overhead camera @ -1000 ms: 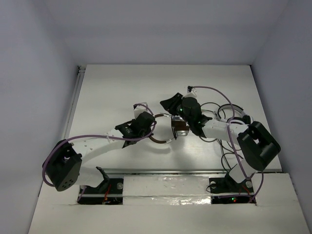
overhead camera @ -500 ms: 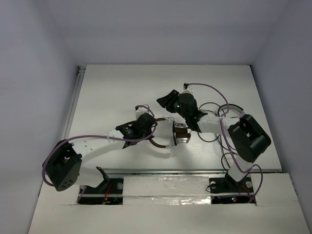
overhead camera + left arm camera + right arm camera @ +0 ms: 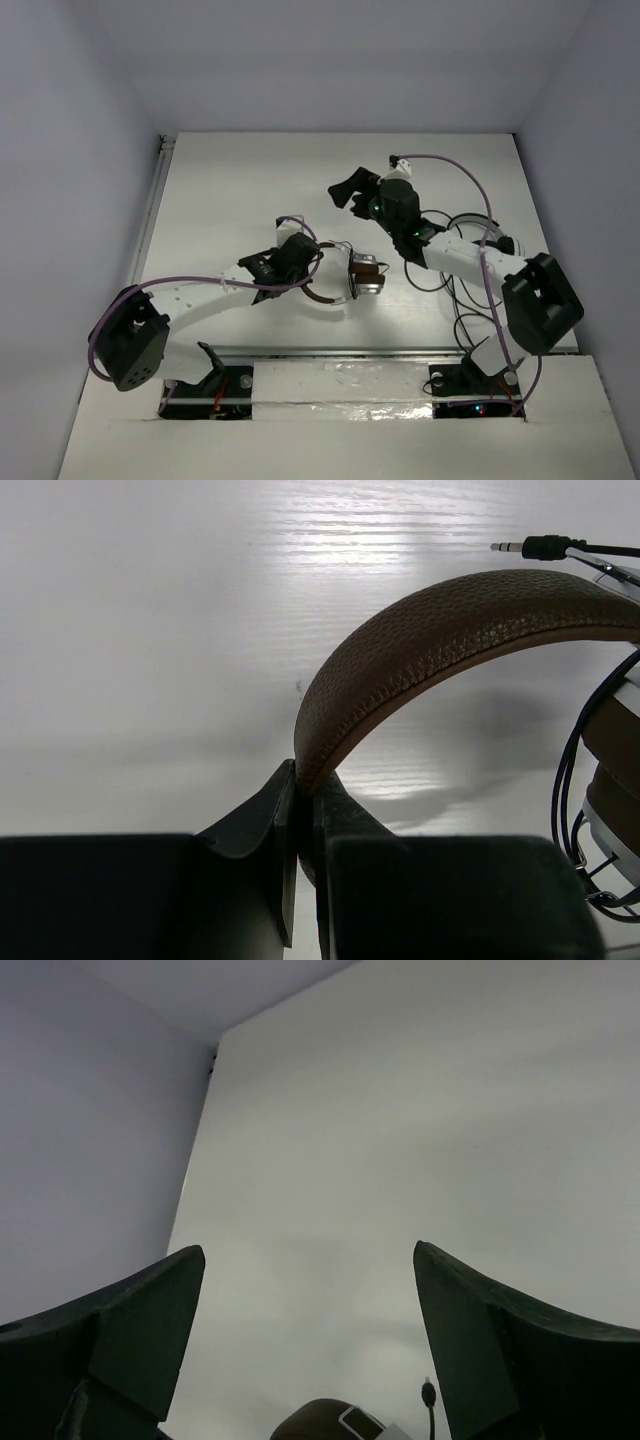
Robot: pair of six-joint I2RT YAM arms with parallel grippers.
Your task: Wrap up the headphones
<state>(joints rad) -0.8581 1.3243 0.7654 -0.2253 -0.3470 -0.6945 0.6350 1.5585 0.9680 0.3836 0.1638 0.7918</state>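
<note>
The headphones (image 3: 362,276) hang with their shadow apart from the headband, so I will lower my left gripper and release the headband on the bare tabletop below.
The headphones (image 3: 362,276) hang near the table's middle, with a brown headband (image 3: 320,297), silver cups and brown pads. My left gripper (image 3: 310,272) is shut on the headband (image 3: 440,630); in the left wrist view its fingers (image 3: 270,820) pinch the band's lower end. The thin black cable (image 3: 568,770) runs down past a cup at the right edge, and its jack plug (image 3: 545,547) points left above the band. My right gripper (image 3: 352,190) is open and empty, farther back than the headphones and apart from them. In the right wrist view a bit of the headphones (image 3: 325,1420) and the plug (image 3: 428,1395) show at the bottom.
A second pair of headphones (image 3: 492,238), white and black, lies at the right behind my right arm. Its long black cable (image 3: 462,322) loops toward the near edge. A raised white ledge (image 3: 350,375) runs along the front, and walls close off the left, back and right.
My right gripper has opened wide and pulled back from the headphones toward the far side. The headphones, held by my left gripper, have shifted slightly nearer and tilted.
</note>
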